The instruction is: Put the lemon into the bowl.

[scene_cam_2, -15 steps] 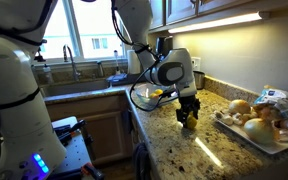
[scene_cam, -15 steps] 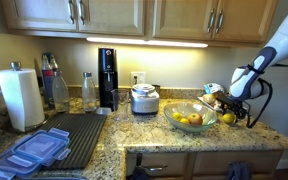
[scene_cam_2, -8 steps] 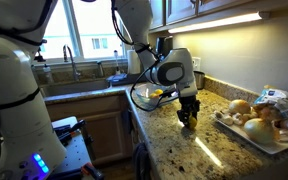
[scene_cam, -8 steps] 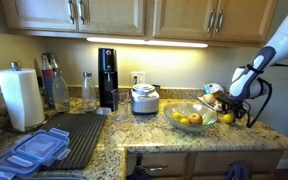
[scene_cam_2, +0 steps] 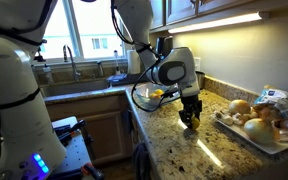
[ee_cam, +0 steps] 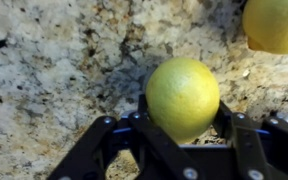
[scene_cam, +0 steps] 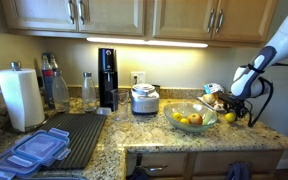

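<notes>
My gripper rises next, carries the lemon (scene_cam: 229, 118) over the fruits in the bowl (scene_cam: 191, 118), then lowers and releases it, because the bowl's rim stands up from the counter.
In the wrist view the bright yellow lemon (ee_cam: 182, 97) rests on the speckled granite counter, with my gripper (ee_cam: 182, 108) shut on it and a black finger pressed to each side. In both exterior views the gripper (scene_cam: 234, 113) (scene_cam_2: 190, 118) stands low over the counter. It is between the greenish glass bowl (scene_cam: 210, 122) (scene_cam_2: 142, 98), which holds several fruits, and a plate of tan produce (scene_cam_2: 252, 126). The lemon (scene_cam: 229, 118) shows as a small yellow spot under the fingers.
Another yellow fruit (ee_cam: 277, 22) lies close by at the wrist view's top right. A silver cooker (scene_cam: 144, 99), a black bottle machine (scene_cam: 107, 77), a paper towel roll (scene_cam: 20, 98) and blue-lidded containers (scene_cam: 39, 150) stand along the counter. A sink (scene_cam_2: 79, 80) sits beyond the bowl.
The jaws have closed from wide apart onto the lemon. The arm has stayed at the same spot over the counter.
</notes>
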`<state>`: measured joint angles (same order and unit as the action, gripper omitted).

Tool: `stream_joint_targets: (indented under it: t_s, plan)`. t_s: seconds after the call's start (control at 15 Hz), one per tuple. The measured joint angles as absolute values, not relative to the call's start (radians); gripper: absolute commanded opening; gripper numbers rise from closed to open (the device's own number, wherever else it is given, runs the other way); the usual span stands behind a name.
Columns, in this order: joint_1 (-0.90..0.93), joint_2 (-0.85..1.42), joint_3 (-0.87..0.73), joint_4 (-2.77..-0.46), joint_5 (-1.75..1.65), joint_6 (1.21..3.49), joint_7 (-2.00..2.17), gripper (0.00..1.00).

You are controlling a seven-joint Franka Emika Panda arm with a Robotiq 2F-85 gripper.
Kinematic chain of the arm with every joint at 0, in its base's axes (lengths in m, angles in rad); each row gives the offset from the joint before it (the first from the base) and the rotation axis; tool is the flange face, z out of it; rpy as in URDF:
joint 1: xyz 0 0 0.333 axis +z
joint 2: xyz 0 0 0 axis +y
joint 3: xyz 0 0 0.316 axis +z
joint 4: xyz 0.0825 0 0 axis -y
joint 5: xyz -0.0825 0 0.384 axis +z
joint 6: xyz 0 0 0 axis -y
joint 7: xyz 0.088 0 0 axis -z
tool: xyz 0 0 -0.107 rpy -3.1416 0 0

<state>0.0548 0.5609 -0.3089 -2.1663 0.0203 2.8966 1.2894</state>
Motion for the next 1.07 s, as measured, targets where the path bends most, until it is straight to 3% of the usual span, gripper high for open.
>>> stream_joint_targets:
  t_s: [0.73,1.07]
  plan:
    - [0.118,0.364,-0.353,-2.213,-0.017,2.857,1.215,0.35]
    - [0.127,0.219,-0.289,-2.239,-0.066,2.769,1.192,0.35]
